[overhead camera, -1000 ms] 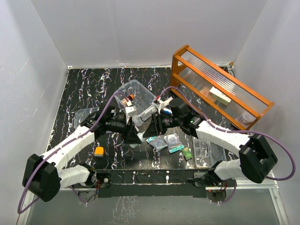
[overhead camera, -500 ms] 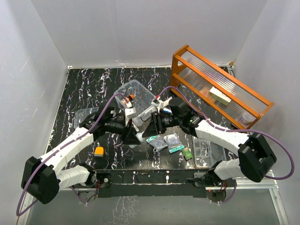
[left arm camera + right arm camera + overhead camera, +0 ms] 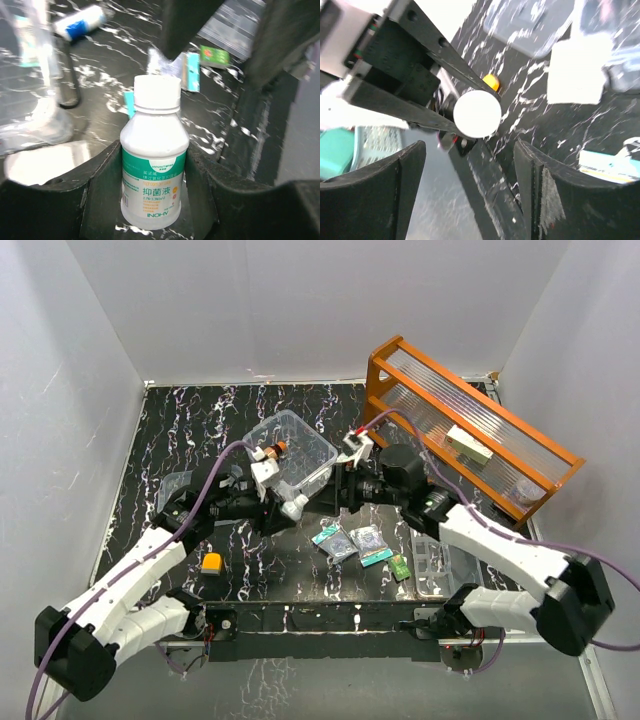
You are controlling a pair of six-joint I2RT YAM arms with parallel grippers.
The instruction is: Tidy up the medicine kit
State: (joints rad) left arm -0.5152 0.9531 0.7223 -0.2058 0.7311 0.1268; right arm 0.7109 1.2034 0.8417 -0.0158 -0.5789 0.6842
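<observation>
The white bottle [image 3: 296,507] goes outward in my left gripper next. It comes down into the box's free space beside the orange-capped bottle [image 3: 276,449] for release, as that space lies outward.
The medicine kit's clear box [image 3: 303,437] stands at mid table, with a small orange-capped bottle [image 3: 276,449] inside at its left side. My left gripper [image 3: 286,503] is shut on a white bottle [image 3: 296,507] with a green label, just in front of the box. The left wrist view shows the bottle [image 3: 152,165] gripped between both fingers of the left gripper [image 3: 152,200]. My right gripper [image 3: 336,488] is open and empty, right of the bottle. In the right wrist view the right gripper [image 3: 470,170] faces the bottle's white cap [image 3: 477,113] end on. A clear compartment tray [image 3: 434,562] lies at the near right.
An orange wooden rack [image 3: 470,425] stands at the back right. Several sachets [image 3: 340,543] and a small green packet [image 3: 400,568] lie in front of the grippers. An orange block [image 3: 211,562] lies near left. A clear lid-like piece [image 3: 178,486] lies left.
Both grippers met at the white bottle earlier. The right gripper has let go and drawn back to the right. The left gripper keeps the bottle and has pulled slightly left.
</observation>
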